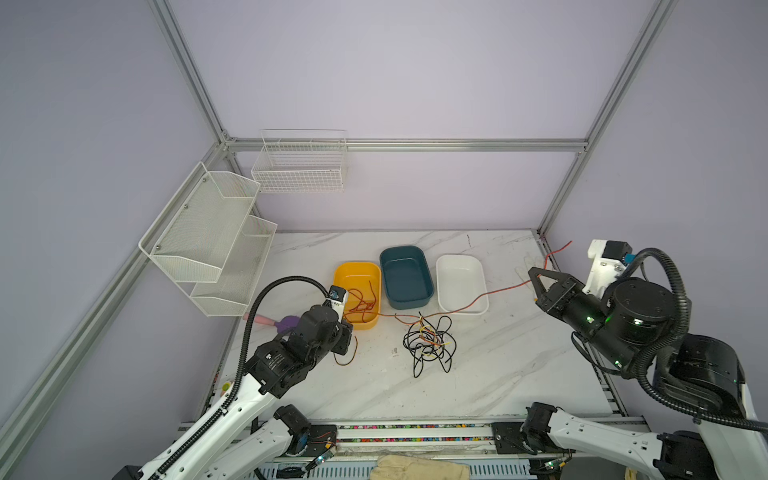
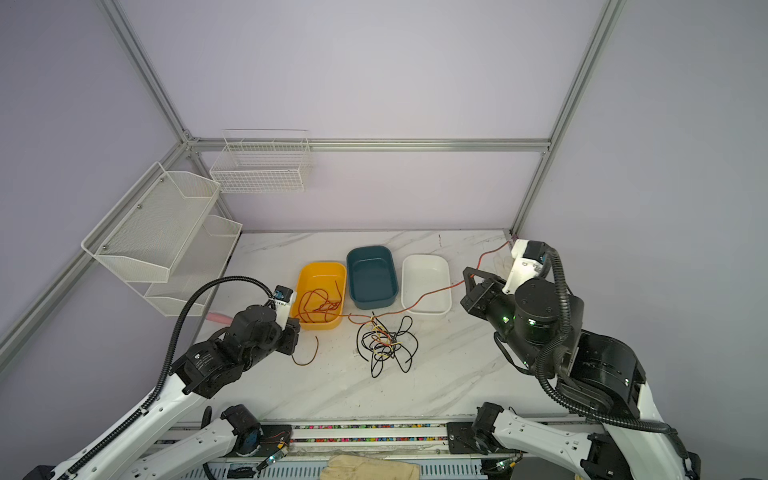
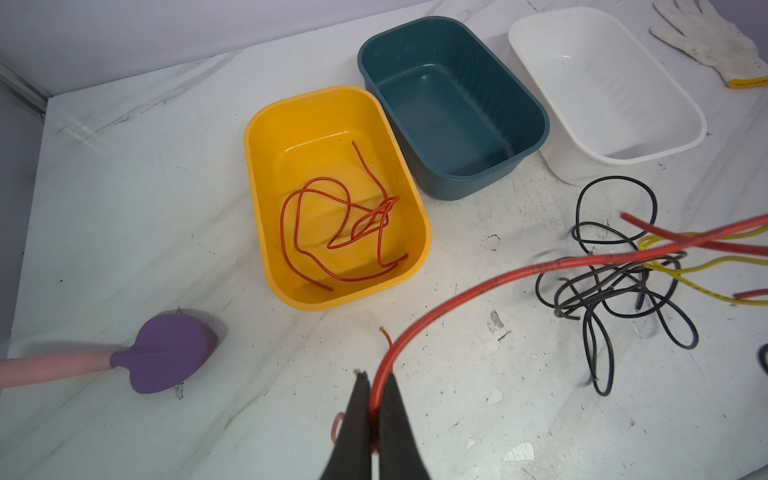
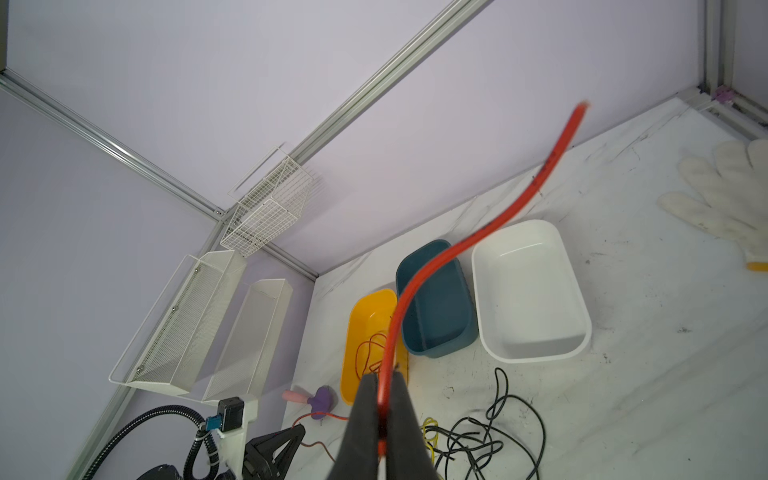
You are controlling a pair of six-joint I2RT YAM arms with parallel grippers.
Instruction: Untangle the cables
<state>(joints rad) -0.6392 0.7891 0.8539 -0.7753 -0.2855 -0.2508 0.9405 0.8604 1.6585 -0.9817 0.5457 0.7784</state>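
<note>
The red cable is stretched and still runs through the black and yellow tangle, so the robot's right gripper should next come down toward that tangle and release the cable.
One red cable is stretched above the table between both grippers. My left gripper is shut on one end of it, in front of the yellow tub; it also shows in a top view. My right gripper is shut on the same cable near its other end, right of the white tub; a short free tail sticks up past it. The cable crosses a tangle of black and yellow cables lying mid-table. More red cables lie coiled inside the yellow tub.
A teal tub stands between the yellow and white ones. A white glove lies at the back right. A purple-and-pink tool lies left of the yellow tub. White mesh shelves and a wire basket hang on the left and back walls.
</note>
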